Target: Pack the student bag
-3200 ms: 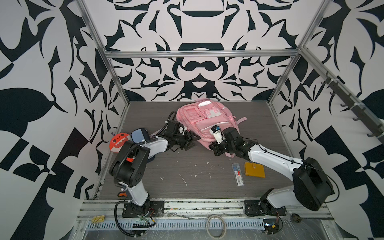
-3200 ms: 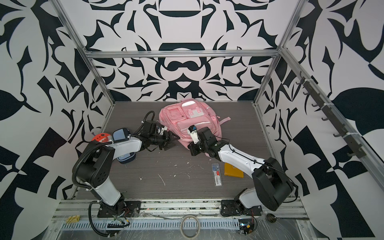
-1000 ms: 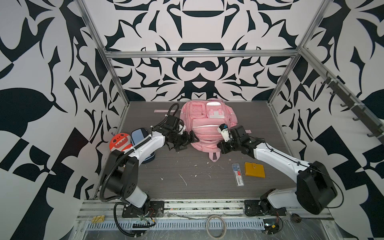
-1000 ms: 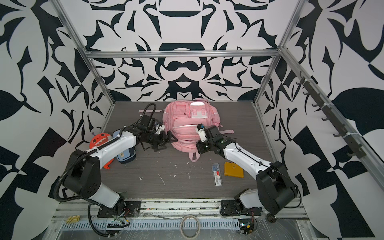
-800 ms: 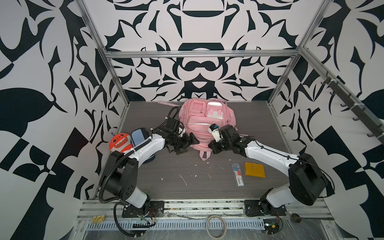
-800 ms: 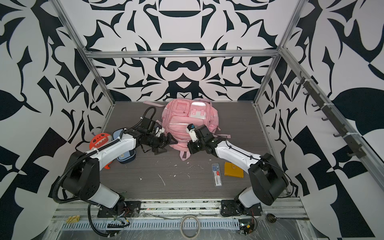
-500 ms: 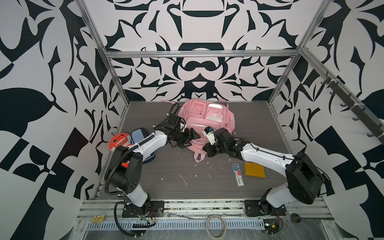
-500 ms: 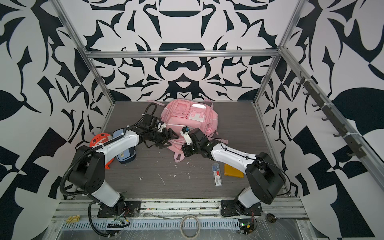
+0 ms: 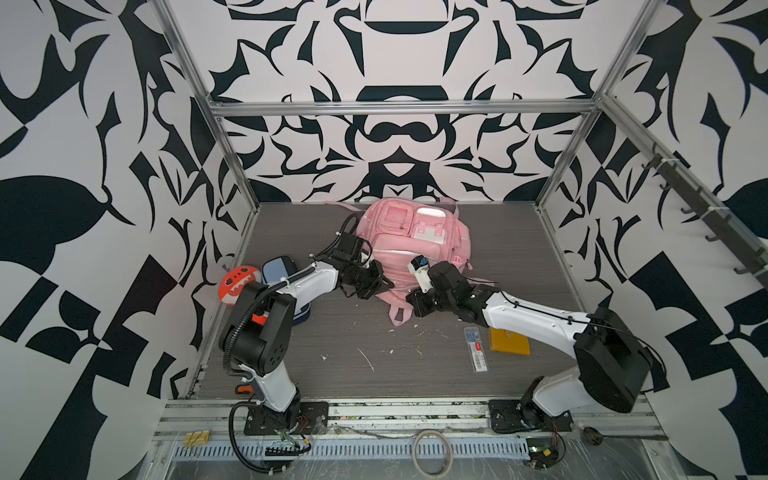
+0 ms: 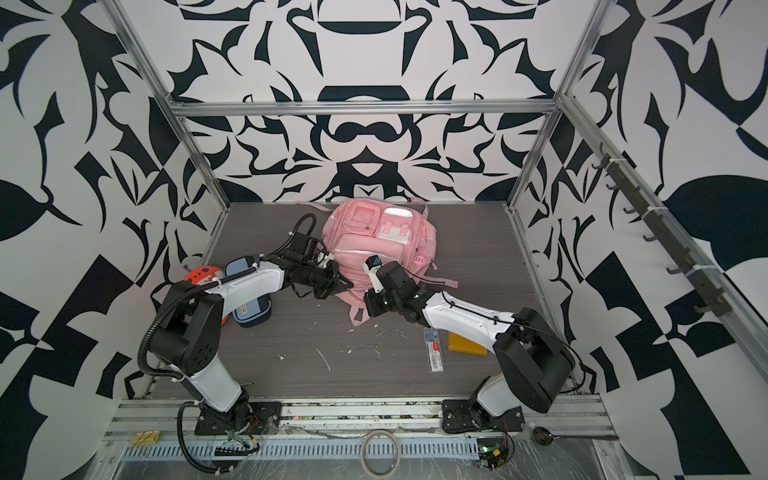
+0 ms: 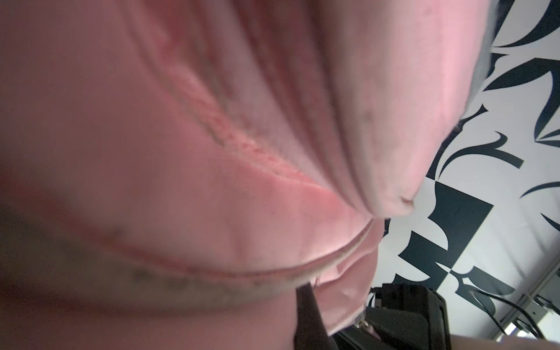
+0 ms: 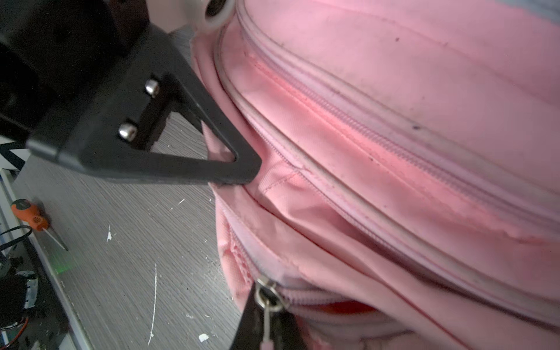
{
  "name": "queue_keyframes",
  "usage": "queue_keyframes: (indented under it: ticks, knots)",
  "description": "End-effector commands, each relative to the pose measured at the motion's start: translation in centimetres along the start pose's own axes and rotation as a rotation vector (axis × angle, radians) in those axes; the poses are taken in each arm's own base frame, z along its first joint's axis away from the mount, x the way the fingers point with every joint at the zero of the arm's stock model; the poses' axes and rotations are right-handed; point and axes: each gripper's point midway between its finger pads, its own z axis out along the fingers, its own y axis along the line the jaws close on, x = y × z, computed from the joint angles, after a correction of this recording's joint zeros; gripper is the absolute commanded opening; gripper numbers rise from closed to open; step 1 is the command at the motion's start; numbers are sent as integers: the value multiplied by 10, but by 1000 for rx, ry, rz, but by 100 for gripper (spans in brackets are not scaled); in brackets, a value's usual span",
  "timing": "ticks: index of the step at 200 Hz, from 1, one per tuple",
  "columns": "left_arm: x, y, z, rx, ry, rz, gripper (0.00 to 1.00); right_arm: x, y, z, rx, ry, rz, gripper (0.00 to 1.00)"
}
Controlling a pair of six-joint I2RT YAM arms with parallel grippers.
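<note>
My right gripper will move away from my left gripper next, along the zip to the bag's other near corner, and let go, as the zip is open that way.
The pink student bag lies front up at the back middle of the table, its pockets towards the rear wall. My left gripper is at the bag's near left corner, shut on a fold of its fabric. In the right wrist view its black finger presses into the seam. Pink cloth fills the left wrist view. My right gripper is at the bag's near edge, shut on a metal zipper pull. The zip beside it gapes slightly.
An orange-red toothy plush and a blue pencil case lie by the left wall. A clear pen box and an orange pad lie under the right forearm. White scraps dot the floor; a screwdriver rests at the front rail.
My left gripper has closed from open onto the bag's fabric. The right gripper, still shut on the zipper pull, has moved left, and the bag has shifted left with it.
</note>
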Motion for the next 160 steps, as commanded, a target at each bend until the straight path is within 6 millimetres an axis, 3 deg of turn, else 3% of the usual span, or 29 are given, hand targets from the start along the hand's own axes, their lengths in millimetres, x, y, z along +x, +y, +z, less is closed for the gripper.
queue_keyframes:
  ticks: [1,80,160]
  knots:
    - [-23,3,-23,4,-98,52,0,-13,-6,-33,45,-53,-45,0]
    - [-28,29,-51,-98,-144,133,0,9,-121,-82,281,-15,222,0]
    - [-7,48,-68,-217,-102,267,0,-5,-172,-103,368,-6,205,0]
